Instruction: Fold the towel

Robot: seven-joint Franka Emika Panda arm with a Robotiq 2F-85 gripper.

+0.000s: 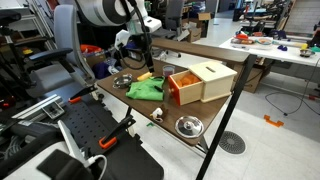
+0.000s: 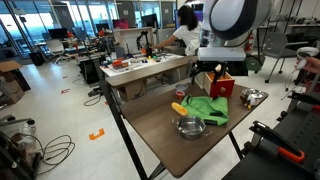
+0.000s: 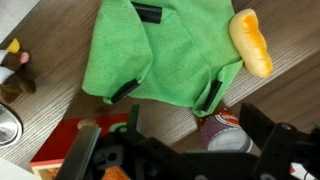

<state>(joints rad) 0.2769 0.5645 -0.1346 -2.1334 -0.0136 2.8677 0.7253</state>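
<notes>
I will lower my open gripper onto the corner's edge next, because the towel's black-marked corner (image 1: 159, 79) (image 3: 210, 98) sticks out between the yellow object and the red-labelled can.
A green towel (image 3: 160, 50) lies crumpled and partly folded over on the wooden table (image 3: 60, 110). It shows in both exterior views (image 1: 146, 89) (image 2: 207, 108). My gripper (image 3: 178, 148) (image 1: 140, 62) hangs above the table just beside the towel's near edge, with its fingers spread wide and holding nothing. It is also seen above the towel in both exterior views (image 2: 215, 72). A red-labelled can (image 3: 225, 132) stands between the fingers, below them.
A yellow oblong object (image 3: 251, 42) lies at the towel's corner. An orange and cream box (image 1: 200, 82) stands beside the towel. A metal pot and a lid sit on the table. A small toy figure (image 3: 15, 62) is close by. A chair and cluttered desks surround the table.
</notes>
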